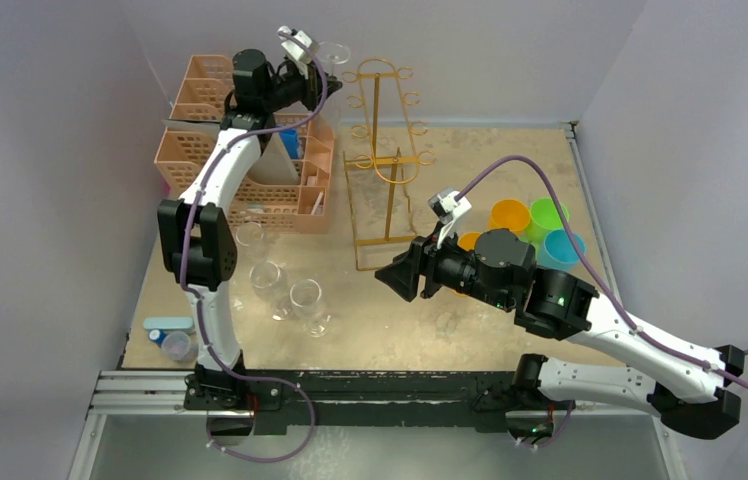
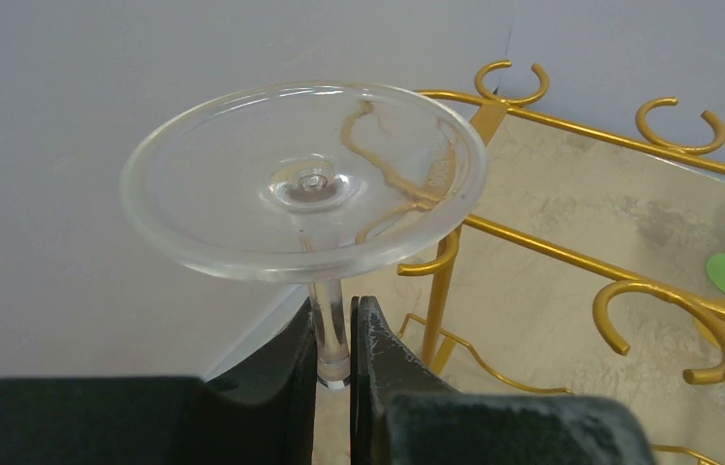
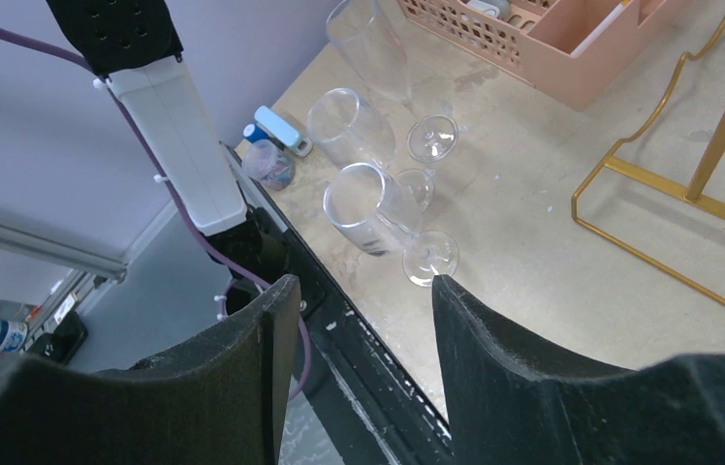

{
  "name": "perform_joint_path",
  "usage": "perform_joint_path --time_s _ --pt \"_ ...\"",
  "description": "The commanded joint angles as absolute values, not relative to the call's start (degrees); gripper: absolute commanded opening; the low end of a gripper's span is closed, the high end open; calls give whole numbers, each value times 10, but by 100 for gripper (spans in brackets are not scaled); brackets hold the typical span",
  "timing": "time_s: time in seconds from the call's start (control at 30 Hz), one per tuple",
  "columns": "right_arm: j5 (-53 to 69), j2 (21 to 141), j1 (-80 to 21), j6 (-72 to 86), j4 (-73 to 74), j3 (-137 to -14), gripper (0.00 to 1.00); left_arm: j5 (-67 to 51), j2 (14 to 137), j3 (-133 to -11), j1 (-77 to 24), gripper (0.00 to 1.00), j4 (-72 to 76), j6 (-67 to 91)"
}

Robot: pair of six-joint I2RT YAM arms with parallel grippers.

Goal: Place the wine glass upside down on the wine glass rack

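Next, my left gripper moves to the right in the top view. It then goes down to release at the rack's closest far-end hook, since the wine glass's foot sits short of it.
My left gripper (image 1: 312,88) is raised at the back, just left of the top of the gold wire wine glass rack (image 1: 382,160). It is shut on the stem of a clear wine glass (image 1: 333,52) held upside down, foot uppermost. In the left wrist view the round foot (image 2: 305,179) sits above my left gripper (image 2: 334,339), with the rack's ring hooks (image 2: 674,121) to the right; the bowl is hidden. My right gripper (image 1: 395,272) is open and empty, high over the table in front of the rack; it also shows in the right wrist view (image 3: 359,291).
Three more clear wine glasses (image 1: 268,280) stand upright on the table's left front, also in the right wrist view (image 3: 363,203). A peach lattice organizer (image 1: 250,150) stands back left. Coloured cups (image 1: 535,225) sit right of the rack. A small blue-lidded container (image 1: 172,335) is front left.
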State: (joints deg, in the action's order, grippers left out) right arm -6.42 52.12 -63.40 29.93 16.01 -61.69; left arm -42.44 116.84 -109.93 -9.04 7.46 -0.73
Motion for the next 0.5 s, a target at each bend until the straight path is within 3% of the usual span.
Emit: perform_joint_path --time_s 0.0,0.47 --pt "-66 519 -637 289 148 -621 55 -440 1176 -1125 -91 0 101 -18" --pt "-94 501 -637 289 161 -619 56 -490 1183 -1101 -99 0 143 -4"
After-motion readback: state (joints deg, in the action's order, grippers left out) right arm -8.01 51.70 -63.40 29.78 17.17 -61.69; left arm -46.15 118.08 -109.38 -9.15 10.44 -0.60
